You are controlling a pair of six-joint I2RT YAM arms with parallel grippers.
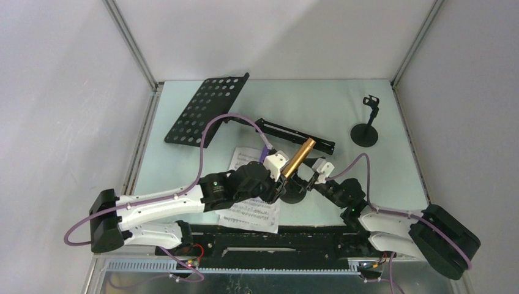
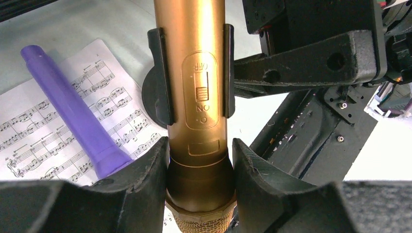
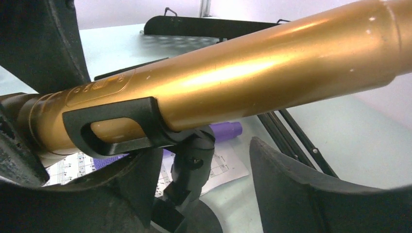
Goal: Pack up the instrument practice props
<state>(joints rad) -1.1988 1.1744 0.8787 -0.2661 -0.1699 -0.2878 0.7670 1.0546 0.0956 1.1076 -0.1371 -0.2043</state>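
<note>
I will next pull the tan microphone point(image 1: 298, 158) off its holder with my left gripper, lower it onto the sheet music beside the purple microphone and release, as that music is clear below.
The tan microphone point(image 2: 194, 73) is clipped in a small black holder point(image 2: 160, 77). My left gripper point(image 2: 200, 160) is shut on the microphone's body just above the mesh head. In the top view the microphone point(image 1: 298, 158) slants up over the holder's round base point(image 1: 294, 197). My right gripper point(image 3: 204, 155) is open around the holder's stem point(image 3: 192, 165), the left finger close to it and the right finger well apart. The purple microphone point(image 2: 73, 111) lies on the sheet-music pages point(image 2: 29, 131). At the back left the music rack point(image 1: 205, 110) lies flat, its folded legs point(image 1: 294, 135) beside it.
A second black round-based holder point(image 1: 367, 131) stands empty at the back right. More sheet music point(image 1: 248, 214) lies under the left arm near the front edge. Metal frame posts point(image 1: 131, 43) rise at the table's back corners.
</note>
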